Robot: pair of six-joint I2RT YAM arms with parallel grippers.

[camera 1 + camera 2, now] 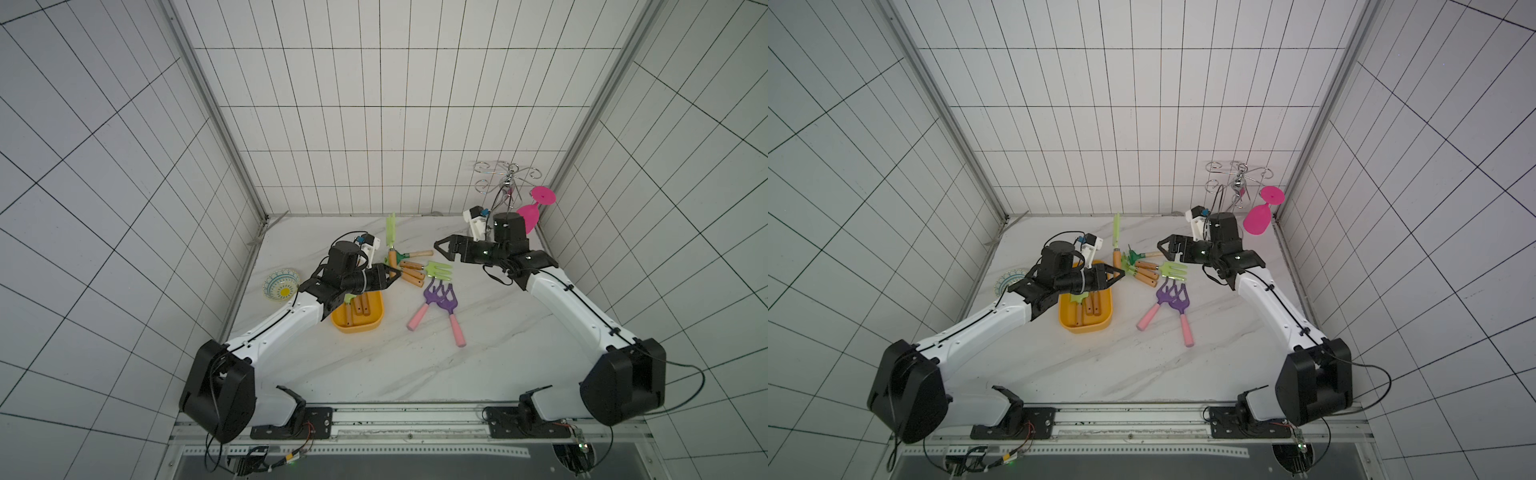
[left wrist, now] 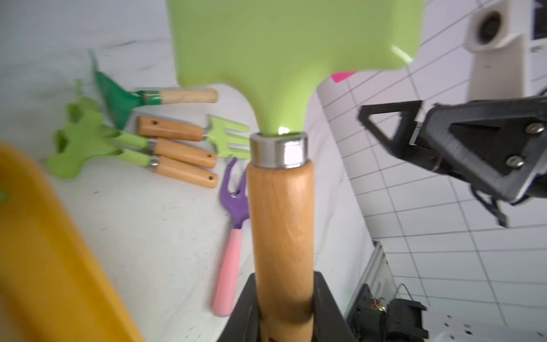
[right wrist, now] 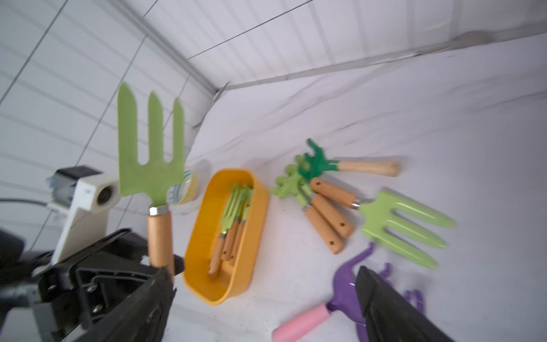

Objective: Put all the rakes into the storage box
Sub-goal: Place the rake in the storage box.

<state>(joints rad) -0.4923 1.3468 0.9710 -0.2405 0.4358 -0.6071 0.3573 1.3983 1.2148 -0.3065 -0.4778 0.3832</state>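
Observation:
The rakes leave room along the storage box's plate-side (image 1: 340, 317), so I next need to pull my left gripper back, turn it down, lower it and release the handle there.
A light green rake (image 3: 151, 148) with a wooden handle (image 2: 281, 225) stands upright in the air, and my left gripper (image 1: 397, 274) is shut on the lower end of that handle. In the top views it shows edge-on (image 1: 1116, 232), beyond the far end of the storage box. The storage box (image 1: 357, 329) (image 1: 1086, 328) is a yellow tub lying below the left wrist, with several green rakes (image 3: 233, 213) inside. My right gripper (image 1: 440, 249) (image 3: 266, 296) hangs open and empty to the right of the held rake, above the table.
Loose green tools with wooden handles (image 1: 411, 274) and a light green fork (image 1: 436, 270) lie between the grippers. Two purple rakes with pink handles (image 1: 440, 303) lie nearer the front. A patterned bowl (image 1: 282, 284) sits at the left, a wire rack (image 1: 505, 178) with a pink glass (image 1: 532, 212) at the back right.

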